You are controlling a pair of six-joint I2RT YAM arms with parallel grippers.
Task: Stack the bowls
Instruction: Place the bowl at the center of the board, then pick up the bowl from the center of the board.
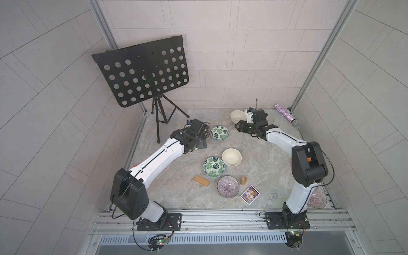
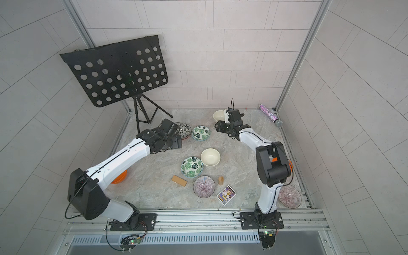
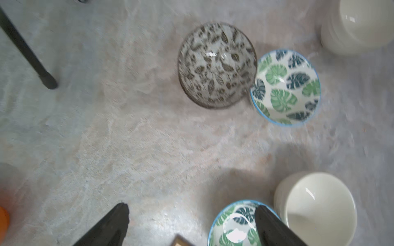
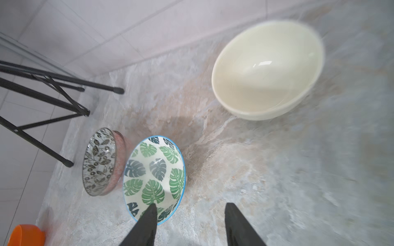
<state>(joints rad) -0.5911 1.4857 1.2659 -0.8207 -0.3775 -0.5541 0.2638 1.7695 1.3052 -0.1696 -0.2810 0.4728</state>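
Observation:
My left gripper lowers its fingers backward onto the nearer green leaf bowl's rim clear of the cream bowl (image 1: 204, 167) (image 3: 210, 233) next, since the nearer bowl lies below and back from it.
A cream bowl (image 1: 237, 116) stands at the back, with my right gripper (image 4: 190, 205) open and empty just in front of it (image 1: 239, 127). The other cream bowl (image 1: 231, 157) sits mid-table. One green leaf bowl (image 1: 219, 133) touches a black-white leaf bowl (image 2: 185, 130), which my left arm half hides in a top view. A second green leaf bowl (image 1: 213, 167) lies nearer. A purple-striped bowl (image 1: 228, 185) sits in front; another (image 1: 317, 198) is behind the right arm. An orange bowl (image 2: 120, 176) peeks from under the left arm. My left gripper (image 3: 191, 207) hangs wide open above the table, holding nothing.
A wooden block (image 1: 201, 181), a small wooden cylinder (image 1: 243, 180) and a printed card (image 1: 250, 194) lie near the front. A music stand (image 1: 159, 117) stands at the back left. A glittery microphone (image 1: 287, 115) lies at the back right.

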